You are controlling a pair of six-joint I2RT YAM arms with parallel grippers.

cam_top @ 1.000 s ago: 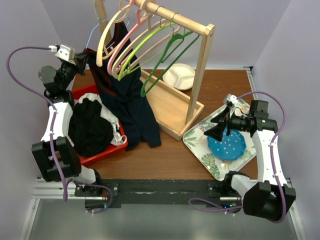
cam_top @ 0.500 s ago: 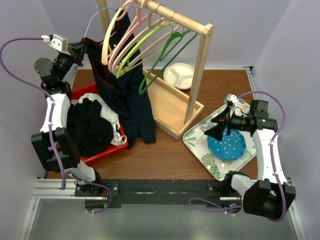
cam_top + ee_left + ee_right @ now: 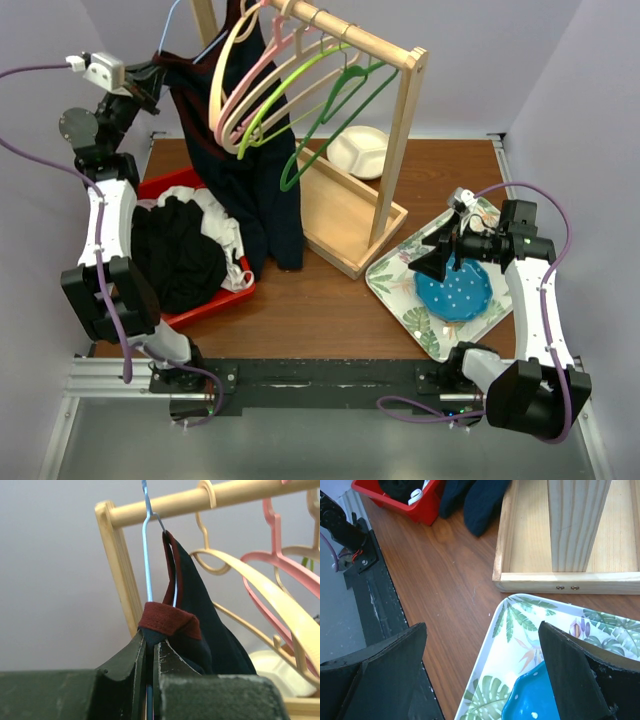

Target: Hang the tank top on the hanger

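Note:
I need to move my left gripper to the right in the top view next, toward the rack's post, and then let go of the tank top's strap, because it already loops the hanger's wire [image 3: 163, 50].
The dark navy tank top [image 3: 250, 170] with dark red trim hangs on the thin light-blue hanger [image 3: 170, 28] at the left end of the wooden rack's rail [image 3: 350, 38]. Its hem reaches down to the table. My left gripper [image 3: 158, 72] is raised high at the rack's left end and is shut on the tank top's red-trimmed strap [image 3: 170, 622] together with the hanger's wire [image 3: 146, 555]. The hanger's hook sits by the rail [image 3: 210, 497]. My right gripper [image 3: 440, 262] is open and empty above the leaf-patterned tray [image 3: 400, 300].
Cream, pink, lime and dark green hangers [image 3: 330, 120] hang on the rail. A red bin [image 3: 175, 190] holds black clothing and a white cloth. A white divided plate [image 3: 358, 152] lies on the table behind the rack's wooden base [image 3: 340, 215]. A blue dotted plate [image 3: 455, 290] lies in the tray.
My left gripper has risen and moved back towards the rail, lifting the tank top and hanger so the hem drew up and left. The right arm has not moved.

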